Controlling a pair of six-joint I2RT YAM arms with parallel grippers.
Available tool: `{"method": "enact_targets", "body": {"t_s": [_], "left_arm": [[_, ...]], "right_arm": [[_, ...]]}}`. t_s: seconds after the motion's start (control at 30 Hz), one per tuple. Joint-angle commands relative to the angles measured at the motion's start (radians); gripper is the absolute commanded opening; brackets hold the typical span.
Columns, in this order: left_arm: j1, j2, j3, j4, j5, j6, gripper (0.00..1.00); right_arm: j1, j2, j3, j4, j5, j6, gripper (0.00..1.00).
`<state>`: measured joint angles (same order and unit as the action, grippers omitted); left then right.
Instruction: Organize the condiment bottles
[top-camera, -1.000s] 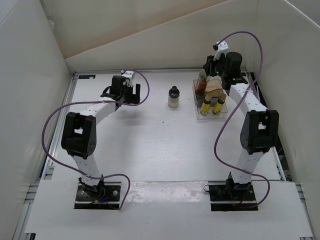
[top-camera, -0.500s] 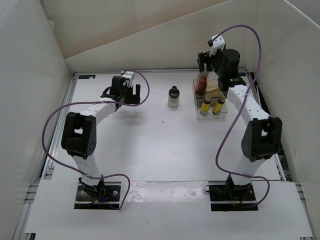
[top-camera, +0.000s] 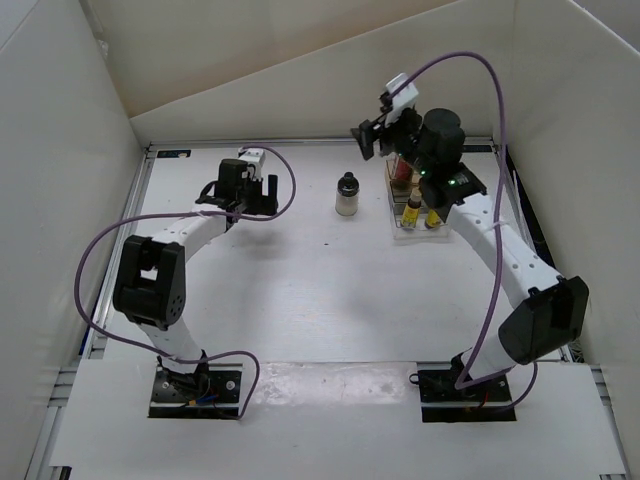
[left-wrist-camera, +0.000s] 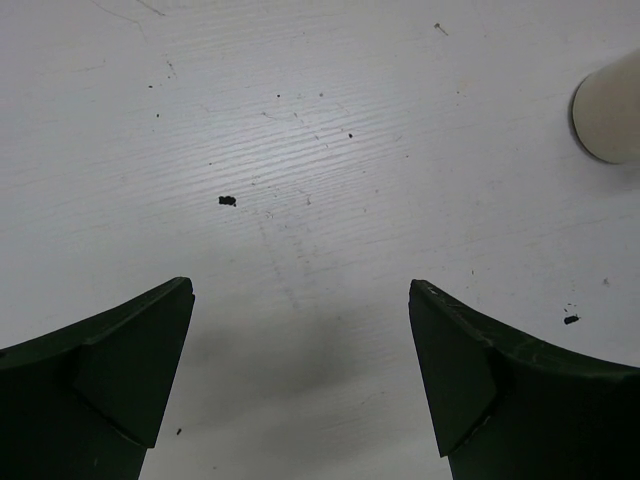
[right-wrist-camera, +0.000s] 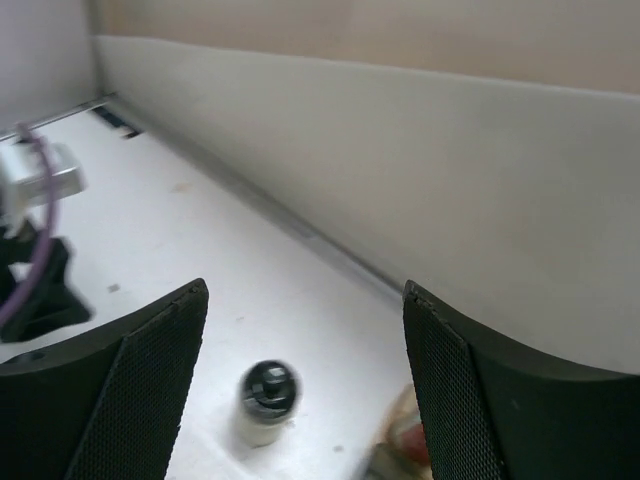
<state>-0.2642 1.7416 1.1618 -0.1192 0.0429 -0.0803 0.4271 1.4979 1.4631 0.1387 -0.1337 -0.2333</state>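
Note:
The squat whitish jar stands alone outside the rack (top-camera: 422, 232), so I will tilt my right gripper down and lower it onto the jar's black cap (top-camera: 348, 184) to close there.
A squat whitish jar (top-camera: 347, 195) with a black cap stands alone on the table, also seen in the right wrist view as the jar (right-wrist-camera: 267, 400). A dark-red bottle (top-camera: 402, 170) and two small yellow bottles (top-camera: 411, 212) (top-camera: 433, 215) stand in the clear rack (top-camera: 422, 232). My right gripper (top-camera: 372, 135) hangs open in the air, up and left of the rack, holding nothing (right-wrist-camera: 305, 288). My left gripper (top-camera: 245, 195) is open low over bare table (left-wrist-camera: 300, 288), with the jar (left-wrist-camera: 610, 110) to its right.
White walls enclose the table on the left, back and right. A metal rail (top-camera: 300, 142) runs along the far edge. The right arm's purple cable (top-camera: 480, 70) loops above the rack. The red bottle (right-wrist-camera: 410, 440) shows blurred at the bottom of the right wrist view.
My right gripper has lifted off the rack, opened wide and swung up and left toward the jar. The red bottle stays in the rack. The left arm shifted slightly.

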Motion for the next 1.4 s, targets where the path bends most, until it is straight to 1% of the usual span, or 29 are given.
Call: {"method": "enact_targets", "body": {"t_s": [0.0,0.07,0.1,0.2,0.27,0.33,0.4,0.43,0.47,0.53,0.67,0.7,0.73,0.8,0.87,1.07,1.1,1.17,1.33,1.37], "left_arm": [[-0.001,-0.094,-0.024,0.024,0.006,-0.010,1.00],[-0.001,-0.109,-0.036,0.026,0.005,-0.009,1.00],[-0.003,-0.119,-0.039,0.029,0.002,-0.010,1.00],[-0.001,-0.136,-0.059,0.030,-0.002,-0.012,1.00],[-0.001,-0.143,-0.066,0.030,-0.002,-0.012,1.00],[-0.003,-0.146,-0.070,0.029,-0.005,-0.013,1.00],[-0.001,-0.148,-0.071,0.030,-0.005,-0.009,1.00],[-0.001,-0.149,-0.070,0.030,-0.005,-0.007,1.00],[-0.001,-0.146,-0.068,0.032,-0.005,-0.009,1.00],[0.000,-0.145,-0.063,0.032,-0.005,-0.007,1.00],[0.000,-0.136,-0.056,0.029,-0.008,-0.007,1.00],[0.000,-0.128,-0.053,0.026,-0.008,-0.007,1.00],[-0.001,-0.126,-0.048,0.024,-0.008,-0.006,1.00],[0.002,-0.120,-0.045,0.021,-0.008,-0.003,1.00],[0.002,-0.113,-0.039,0.019,-0.005,-0.003,1.00],[0.002,-0.093,-0.027,0.015,-0.005,-0.006,1.00],[0.002,-0.091,-0.025,0.013,-0.005,-0.007,1.00],[0.002,-0.088,-0.022,0.010,-0.006,-0.007,1.00],[0.000,-0.077,-0.017,0.010,-0.002,-0.010,1.00],[0.002,-0.079,-0.017,0.012,0.000,-0.009,1.00]], "right_arm": [[0.074,-0.004,-0.026,-0.100,0.037,0.034,0.81],[0.108,0.019,-0.015,-0.192,0.054,0.055,0.81],[0.117,0.019,0.000,-0.211,0.065,0.066,0.81],[0.110,0.077,0.054,-0.339,0.052,0.126,0.81],[0.108,0.134,0.091,-0.398,0.045,0.141,0.81],[0.099,0.189,0.123,-0.415,0.036,0.146,0.79],[0.084,0.247,0.208,-0.473,0.025,0.146,0.79],[0.079,0.316,0.270,-0.491,0.013,0.144,0.78],[0.065,0.338,0.305,-0.561,0.013,0.141,0.78],[0.055,0.406,0.416,-0.608,-0.001,0.140,0.77],[0.038,0.482,0.523,-0.645,-0.006,0.141,0.77],[0.026,0.508,0.569,-0.692,-0.004,0.143,0.77],[0.025,0.518,0.601,-0.702,-0.004,0.144,0.77],[0.012,0.532,0.606,-0.711,-0.007,0.146,0.77],[0.006,0.521,0.577,-0.696,-0.014,0.157,0.77],[0.018,0.516,0.516,-0.703,-0.023,0.163,0.75],[0.018,0.504,0.461,-0.693,-0.027,0.167,0.75],[0.018,0.486,0.406,-0.662,-0.032,0.175,0.75],[0.027,0.490,0.387,-0.659,-0.040,0.183,0.75],[0.027,0.490,0.382,-0.648,-0.040,0.180,0.74]]}}
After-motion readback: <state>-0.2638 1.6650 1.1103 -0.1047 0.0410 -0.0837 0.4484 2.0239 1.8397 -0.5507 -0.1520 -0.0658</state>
